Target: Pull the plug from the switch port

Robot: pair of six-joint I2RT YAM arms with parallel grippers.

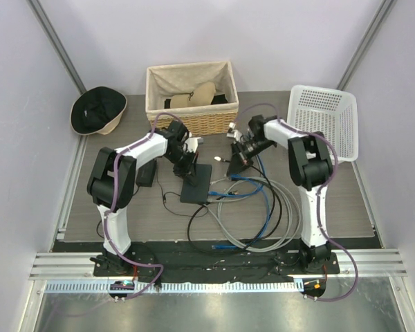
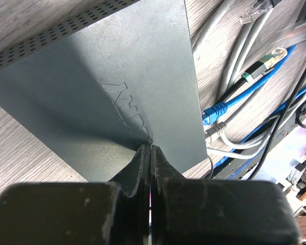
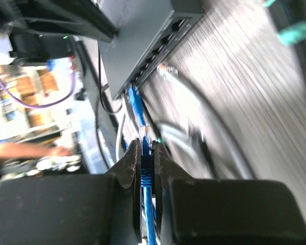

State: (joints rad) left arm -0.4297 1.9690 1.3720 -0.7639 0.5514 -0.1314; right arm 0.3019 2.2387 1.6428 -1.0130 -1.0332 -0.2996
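I will next carry the blue cable's plug outward with my right gripper, away from the switch, to the table beside the white plastic basket, where another blue cable's end lies, since the plug is out.
The flat black switch lies in the middle of the table. Its row of ports runs along the narrow edge. My left gripper is shut, its tips resting on the switch's top. My right gripper is shut on a blue cable's plug. The plug's clear tip sticks out past the jaws, clear of the switch and free in the air. In the top view this gripper hangs to the right of the switch. Another blue plug and a grey plug sit at the switch's edge.
Loops of grey, blue and black cable lie right of and in front of the switch. A small black power brick lies to its left. At the back are a wicker basket, a white plastic basket and a dark hat.
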